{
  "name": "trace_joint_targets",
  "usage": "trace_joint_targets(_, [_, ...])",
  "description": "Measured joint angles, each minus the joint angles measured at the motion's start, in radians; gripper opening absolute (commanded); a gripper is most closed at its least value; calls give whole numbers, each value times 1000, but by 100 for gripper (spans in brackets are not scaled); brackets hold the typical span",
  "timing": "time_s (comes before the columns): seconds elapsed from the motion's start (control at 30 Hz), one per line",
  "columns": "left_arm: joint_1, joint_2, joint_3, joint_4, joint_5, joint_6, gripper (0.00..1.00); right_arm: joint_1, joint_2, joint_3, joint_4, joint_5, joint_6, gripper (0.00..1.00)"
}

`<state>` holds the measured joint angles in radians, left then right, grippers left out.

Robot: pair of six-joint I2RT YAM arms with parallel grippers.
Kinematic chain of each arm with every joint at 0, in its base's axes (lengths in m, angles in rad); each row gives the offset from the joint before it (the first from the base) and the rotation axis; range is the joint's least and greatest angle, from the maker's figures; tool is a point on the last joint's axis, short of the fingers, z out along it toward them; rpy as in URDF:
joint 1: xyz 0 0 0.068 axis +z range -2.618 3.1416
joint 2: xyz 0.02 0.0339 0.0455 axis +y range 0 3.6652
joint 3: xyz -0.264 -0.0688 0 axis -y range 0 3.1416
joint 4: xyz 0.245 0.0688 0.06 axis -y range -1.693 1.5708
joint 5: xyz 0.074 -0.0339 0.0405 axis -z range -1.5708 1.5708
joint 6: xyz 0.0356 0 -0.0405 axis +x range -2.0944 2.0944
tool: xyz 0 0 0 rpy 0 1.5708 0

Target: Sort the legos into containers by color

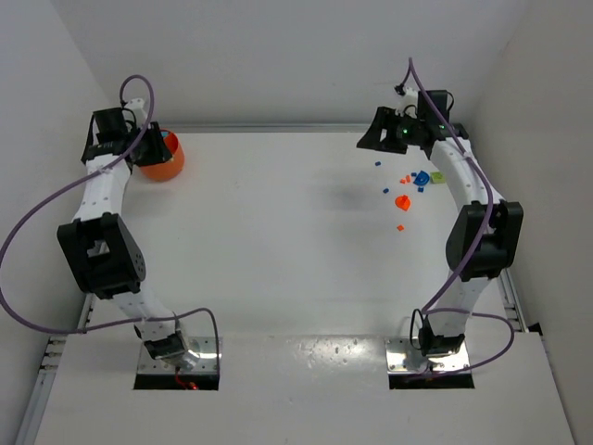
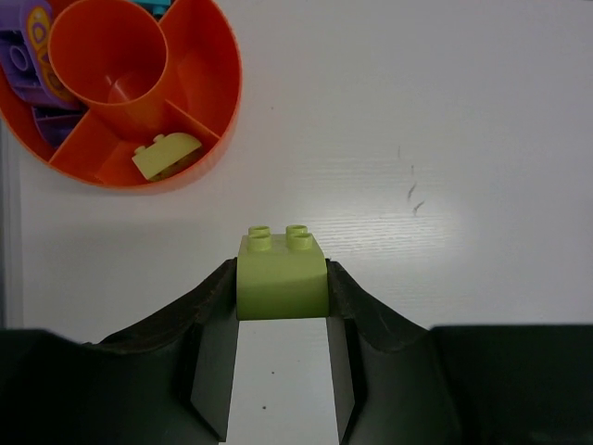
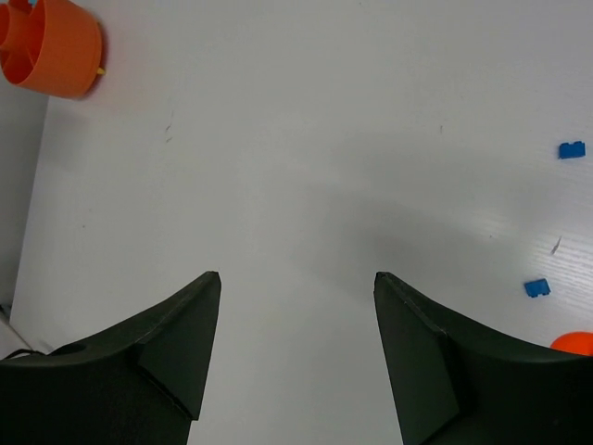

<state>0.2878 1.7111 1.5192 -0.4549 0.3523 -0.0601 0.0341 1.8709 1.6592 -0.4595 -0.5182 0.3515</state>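
The robot needs to lower its left gripper next and move it over the orange container's wedge with the yellow-green brick (image 2: 168, 154).
In the left wrist view my left gripper (image 2: 282, 278) is shut on a yellow-green lego (image 2: 281, 278), studs facing away, just short of the round orange container (image 2: 219, 104). The container has a centre cup and several wedge compartments. One wedge holds a yellow-green brick (image 2: 168, 154), another holds purple bricks (image 2: 28, 56). From above, the left gripper (image 1: 119, 141) hangs beside the container (image 1: 167, 165) at the far left. My right gripper (image 3: 296, 278) is open and empty over bare table. The loose legos (image 1: 412, 185) lie at the far right below the right gripper (image 1: 375, 139).
Two blue bricks (image 3: 572, 149) (image 3: 536, 288) and an orange piece (image 3: 574, 342) lie to the right of the right gripper's fingers. White walls enclose the table on the left, back and right. Purple cables loop off both arms.
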Motion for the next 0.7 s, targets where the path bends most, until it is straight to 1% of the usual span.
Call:
trace_joint_targets(0.27, [7,168,97,-1,-69,0,4,0,0,0,3,-7,-1,68])
trace_joint_targets(0.7, [29,311,300,-5,-148,8,4,3,0,0,9,-30,7,68])
